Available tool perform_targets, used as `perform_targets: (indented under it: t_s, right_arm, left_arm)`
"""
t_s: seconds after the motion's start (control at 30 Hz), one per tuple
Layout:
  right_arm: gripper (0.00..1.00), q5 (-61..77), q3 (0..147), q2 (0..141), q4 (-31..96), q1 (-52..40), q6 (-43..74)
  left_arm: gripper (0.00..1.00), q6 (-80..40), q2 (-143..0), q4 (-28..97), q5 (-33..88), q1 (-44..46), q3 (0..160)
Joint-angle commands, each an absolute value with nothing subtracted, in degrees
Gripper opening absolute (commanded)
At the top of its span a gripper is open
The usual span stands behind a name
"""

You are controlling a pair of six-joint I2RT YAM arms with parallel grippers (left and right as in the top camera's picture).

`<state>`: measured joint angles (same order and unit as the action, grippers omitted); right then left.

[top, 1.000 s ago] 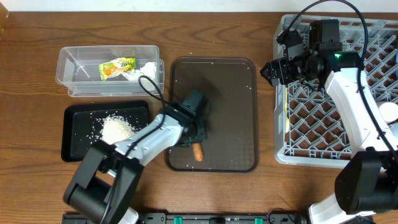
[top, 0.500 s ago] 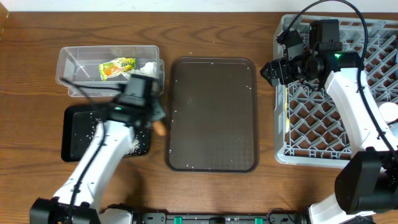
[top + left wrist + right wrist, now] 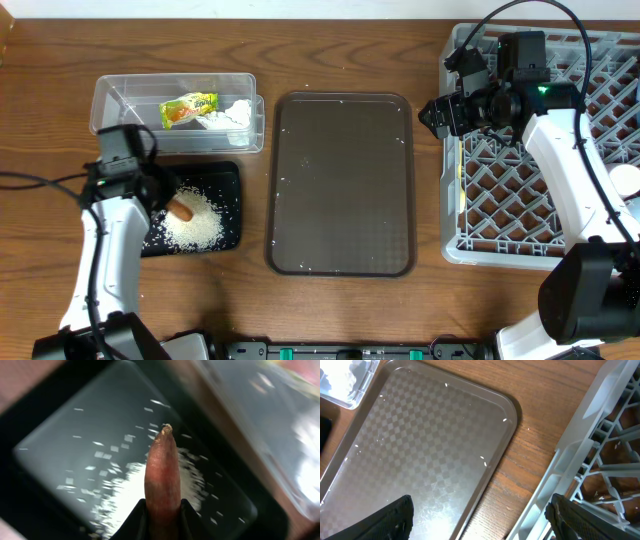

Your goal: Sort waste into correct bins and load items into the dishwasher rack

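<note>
The rice is below my left gripper, and an open part of the tray's bottom [image 3: 157, 231] [image 3: 82, 447] is to the left of the rice in the overhead view. My left gripper will next lower to the left in the overhead view and release the sausage there.
My left gripper [image 3: 172, 203] is shut on the reddish-brown sausage [image 3: 181, 209] and holds it over the black tray [image 3: 228, 172], above the pile of white rice [image 3: 195, 228]. In the left wrist view the sausage [image 3: 162, 475] sticks out from between the fingers [image 3: 162, 517] over the rice [image 3: 127, 495]. The clear tub [image 3: 120, 92] holds the yellow-green wrapper [image 3: 188, 108] and white tissue [image 3: 230, 113]. My right gripper [image 3: 440, 117] is open and empty, at the left edge of the grey dishwasher rack [image 3: 470, 250]; its fingers [image 3: 480, 520] hang over the brown tray and the rack's edge.
The large brown serving tray [image 3: 340, 185] lies in the middle with a few rice grains on it; it also shows in the right wrist view [image 3: 420, 445]. A white rounded item [image 3: 627, 180] sits at the rack's right edge.
My left gripper picked the sausage off the brown serving tray and carried it left, past the clear tub, to above the black tray. The right arm has not moved.
</note>
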<state>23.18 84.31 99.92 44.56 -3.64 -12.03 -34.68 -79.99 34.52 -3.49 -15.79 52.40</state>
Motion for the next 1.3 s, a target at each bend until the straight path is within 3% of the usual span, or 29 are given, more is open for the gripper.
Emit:
perform_targets:
  t_s: [0.0, 0.47, 0.6, 0.63, 0.87, 1.1, 1.27]
  right_arm:
    - [0.85, 23.8, 84.3, 100.3, 44.6, -3.9, -11.2]
    - [0.85, 23.8, 84.3, 100.3, 44.8, -3.9, -11.2]
    - [0.86, 23.8, 84.3, 100.3, 44.8, -3.9, -11.2]
    - [0.86, 23.8, 84.3, 100.3, 44.8, -3.9, -11.2]
    - [0.86, 23.8, 84.3, 100.3, 44.8, -3.9, -11.2]
    - [0.86, 23.8, 84.3, 100.3, 44.8, -3.9, -11.2]
    - [0.88, 23.8, 84.3, 100.3, 43.2, -3.9, -11.2]
  left_arm:
    - [0.08, -34.1, -82.7, 34.3, -7.1, -19.5, 51.5]
    - [0.08, -33.0, -92.8, 30.0, -7.6, -22.7, 51.5]
    - [0.17, -31.6, -92.7, 29.5, -7.6, -22.7, 51.5]
    - [0.24, -31.0, -92.7, 29.5, -7.6, -22.7, 51.5]
    - [0.34, -27.6, -92.6, 29.7, -7.6, -22.7, 52.0]
    - [0.40, -26.2, -88.4, 32.3, -4.8, -22.1, 55.0]
    - [0.41, -18.7, -83.1, 30.5, 2.4, -18.1, 56.1]
